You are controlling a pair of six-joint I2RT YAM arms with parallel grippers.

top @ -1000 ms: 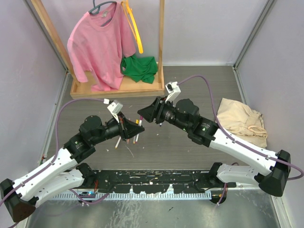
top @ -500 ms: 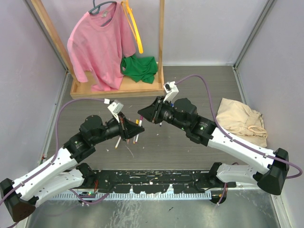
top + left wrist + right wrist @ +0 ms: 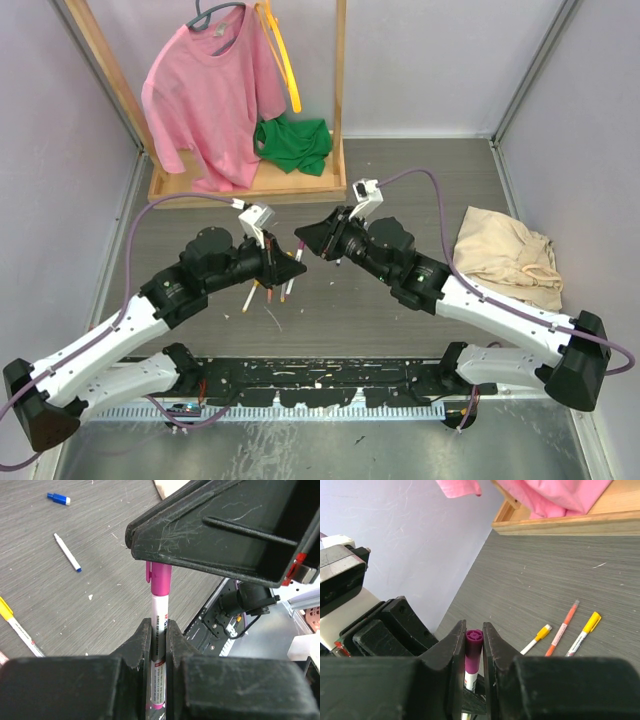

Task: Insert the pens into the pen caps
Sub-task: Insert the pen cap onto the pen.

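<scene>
My left gripper is holding the magenta pen with its tip capped. Next, it should lower the pen flat onto the bare tabletop between the yellow-ended and blue-tipped pens and release it.
My left gripper [image 3: 159,630] is shut on the white barrel of a magenta pen [image 3: 159,611]. The pen's tip end sits inside a magenta pen cap [image 3: 160,576]. My right gripper [image 3: 473,630] is shut on that cap [image 3: 473,647], with the white barrel [image 3: 470,678] showing below it. In the top view the two grippers, left [image 3: 292,268] and right [image 3: 308,238], meet tip to tip above the table. A blue cap [image 3: 58,498], a blue-tipped pen [image 3: 67,552], an orange pen [image 3: 562,628] and two yellow-ended pens [image 3: 536,639] [image 3: 583,634] lie on the table.
A wooden rack [image 3: 250,185] at the back holds a pink shirt [image 3: 205,95], a green cloth [image 3: 293,142] and a yellow clothes hanger [image 3: 285,55]. A beige cloth [image 3: 505,255] lies at the right. Loose pens [image 3: 268,293] lie under the grippers.
My left arm has moved only slightly, keeping the pen at the right gripper. The right gripper has shifted slightly. The two grippers now meet, with the cap on the pen's end.
</scene>
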